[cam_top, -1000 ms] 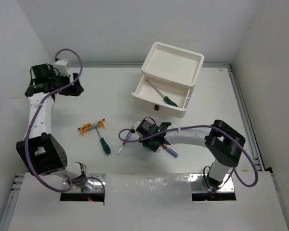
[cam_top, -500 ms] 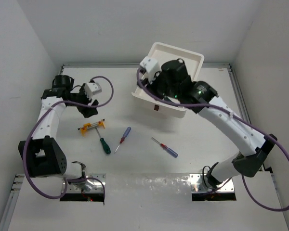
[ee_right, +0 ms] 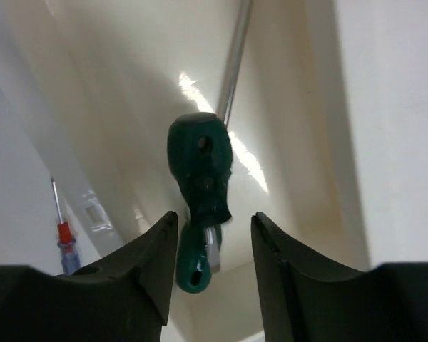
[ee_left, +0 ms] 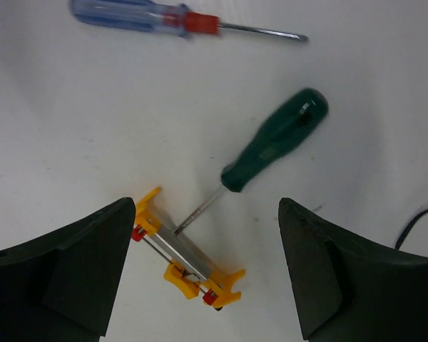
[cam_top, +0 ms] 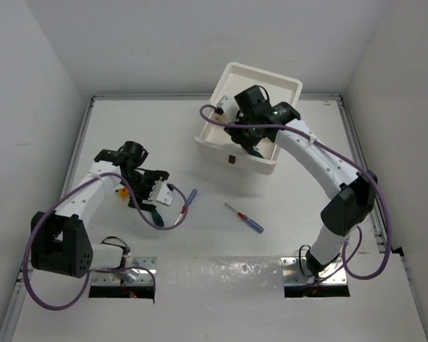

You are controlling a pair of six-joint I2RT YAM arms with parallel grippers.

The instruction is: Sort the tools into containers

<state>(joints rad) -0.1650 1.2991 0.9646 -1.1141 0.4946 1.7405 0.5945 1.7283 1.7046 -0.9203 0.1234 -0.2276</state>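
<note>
My left gripper needs to go down and move back onto the dark green screwdriver handle (cam_top: 157,218) (ee_left: 277,139), because that is below its open fingers and closer to my base.
The white drawer unit (cam_top: 294,92) stands at the back with one drawer (cam_top: 251,163) pulled out. My right gripper (cam_top: 253,144) is open inside that drawer. In the right wrist view its fingertips (ee_right: 164,235) flank the butt of a dark green-handled screwdriver (ee_right: 200,164) lying on the drawer floor. My left gripper (cam_top: 144,199) is open just above the table. In the left wrist view a yellow tool with red ends (ee_left: 185,256) lies between its fingers, with a green-handled screwdriver (ee_left: 274,139) just beyond. A blue-handled screwdriver (cam_top: 187,201) lies to the right, and it shows in the left wrist view (ee_left: 135,14).
A small red and blue screwdriver (cam_top: 245,218) lies on the table in front of the drawer unit. The drawer's dark tab (cam_top: 232,159) faces the arms. White walls close in the table on the left, back and right.
My right gripper left the table middle, rose to the drawer unit and came down into the open drawer. My left arm swung from the far left down over the yellow tool and green screwdriver.
</note>
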